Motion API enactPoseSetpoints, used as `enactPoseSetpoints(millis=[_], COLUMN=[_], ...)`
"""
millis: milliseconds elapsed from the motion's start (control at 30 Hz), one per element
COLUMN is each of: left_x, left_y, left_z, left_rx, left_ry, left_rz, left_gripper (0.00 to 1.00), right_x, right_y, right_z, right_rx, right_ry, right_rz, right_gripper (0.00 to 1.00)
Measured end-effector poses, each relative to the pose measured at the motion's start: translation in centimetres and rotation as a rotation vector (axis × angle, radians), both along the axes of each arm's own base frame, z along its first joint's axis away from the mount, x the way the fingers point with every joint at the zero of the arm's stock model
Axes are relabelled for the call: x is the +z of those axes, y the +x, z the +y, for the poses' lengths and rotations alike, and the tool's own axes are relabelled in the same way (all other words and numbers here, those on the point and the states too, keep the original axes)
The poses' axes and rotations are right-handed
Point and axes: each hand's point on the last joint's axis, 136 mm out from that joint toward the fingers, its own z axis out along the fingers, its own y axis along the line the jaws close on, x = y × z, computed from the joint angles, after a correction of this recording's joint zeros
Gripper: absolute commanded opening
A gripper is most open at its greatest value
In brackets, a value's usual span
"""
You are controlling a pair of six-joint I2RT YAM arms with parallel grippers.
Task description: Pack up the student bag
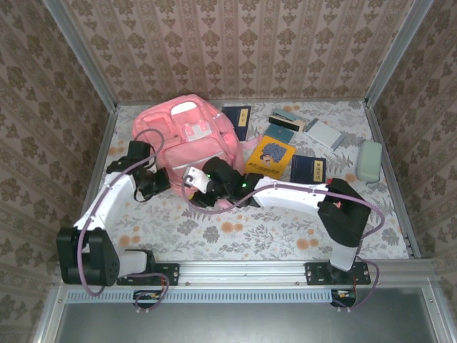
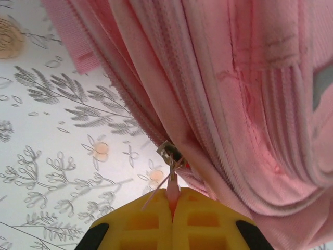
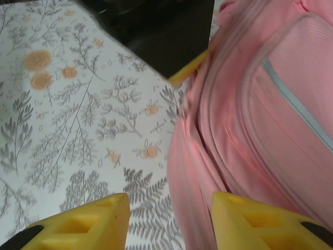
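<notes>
The slider [image 2: 169,151] sits partway and the zipper line [image 2: 122,94] runs from my left gripper away from the books. Next, it drags the pull along that line before releasing.
The student bag [image 1: 189,139], a large pink backpack, lies at the back left of the floral table. At the bag's near edge, my left gripper [image 1: 166,182] is shut on the pink zipper pull tab [image 2: 172,190]. The tab hangs from the metal slider [image 2: 169,151] on the bag's zipper line, and the bag's pink fabric [image 2: 234,94] rises above my yellow fingers. My right gripper [image 1: 191,191] is open beside the same edge. Its fingers straddle the bag's lower edge [image 3: 260,130] and bare tabletop. A yellow fingertip [image 3: 188,67] of the left gripper shows ahead of it.
Right of the bag lie a dark blue book [image 1: 238,121], a yellow book [image 1: 271,156], another dark blue book [image 1: 308,168], lighter books [image 1: 325,133] and a pale green case [image 1: 369,161]. Patterned walls enclose the table. Open floral tabletop [image 1: 250,236] lies in front.
</notes>
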Motion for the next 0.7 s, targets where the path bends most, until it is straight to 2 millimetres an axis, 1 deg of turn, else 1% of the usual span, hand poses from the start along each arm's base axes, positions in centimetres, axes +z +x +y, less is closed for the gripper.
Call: enactPoseSetpoints(millis=[133,300,433,467,500,600,667,700], left_x=[0.8,0.6,0.6,0.5,0.5,0.3,0.4,0.3], left_y=[-0.8,-1.4,-1.5,-1.5,-1.6,-1.7,-1.8,-1.9], left_z=[-0.7,-1.2,-1.4,-1.3,-1.3,-1.2,-1.3,-1.3], left_rx=[-0.031,-0.049,-0.057,-0.056,-0.055,-0.056,-0.058,-0.059], left_ry=[-0.026,-0.034,-0.032,-0.028,-0.026,-0.022,-0.021,-0.018], left_rz=[-0.035,-0.028,-0.028,-0.027,-0.025,-0.020,-0.018,-0.015], left_gripper=[0.00,0.00,0.00,0.00,0.00,0.00,0.00,0.00], right_x=[-0.7,-1.5,-2.4,-2.5,-2.6,-2.8,-2.8,-2.8], right_y=[1.1,2.4,2.6,2.7,2.7,2.9,3.0,3.0], right_z=[1.7,3.1,3.5,3.5,3.6,3.6,3.5,3.5], right_rx=[0.013,0.019,0.031,0.031,0.033,0.029,0.025,0.026], right_ry=[-0.014,-0.038,-0.063,-0.067,-0.068,-0.071,-0.073,-0.073], right_rz=[-0.014,-0.037,-0.036,-0.034,-0.034,-0.031,-0.027,-0.028], right_gripper=[0.50,0.50,0.46,0.43,0.37,0.18,0.02,0.00])
